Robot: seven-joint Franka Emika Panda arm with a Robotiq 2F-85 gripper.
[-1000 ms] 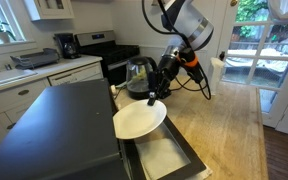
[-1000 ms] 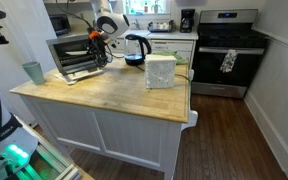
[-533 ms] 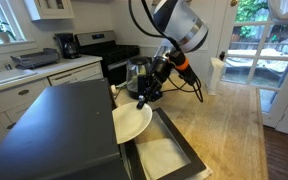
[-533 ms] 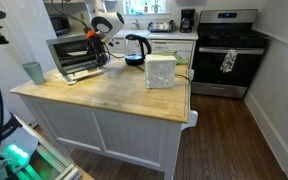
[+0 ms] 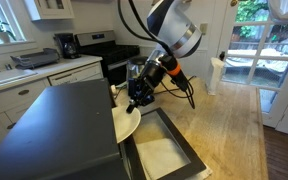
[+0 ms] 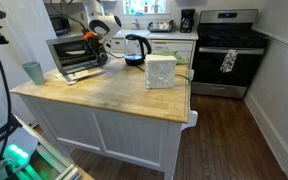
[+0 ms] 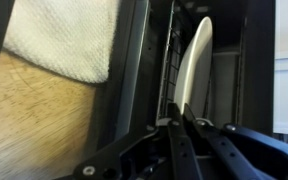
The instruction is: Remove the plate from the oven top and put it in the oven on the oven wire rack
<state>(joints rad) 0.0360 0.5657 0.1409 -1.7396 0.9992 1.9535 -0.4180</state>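
The gripper moves deeper into the oven's hollow, over the oven wire rack [image 7: 171, 62], next and releases the plate's rim. The plate [image 7: 195, 60] still sticks out of the oven's opening.
The white plate [image 5: 125, 123] hangs tilted on edge at the mouth of the black oven [image 6: 74, 58], below the front edge of the oven top [image 5: 54, 125]. My gripper [image 5: 138, 103] is shut on the plate's near rim. In the wrist view the plate [image 7: 195, 60] stands edge-on inside the dark oven cavity, with my gripper [image 7: 179, 122] pinching its rim. The thin wires of the oven wire rack [image 7: 168, 75] run just beside the plate. The oven door [image 5: 164, 150] lies open and flat under my arm.
A glass kettle [image 5: 139, 72] stands just behind my gripper, also seen on the counter [image 6: 136, 47]. A white cloth [image 7: 64, 35] shows at the door. A white box [image 6: 160, 71] and a green cup [image 6: 33, 72] stand on the wooden counter [image 6: 104, 95].
My gripper has moved toward the oven opening with the plate. The plate's tilt has barely changed, and more of it is now hidden behind the oven's front.
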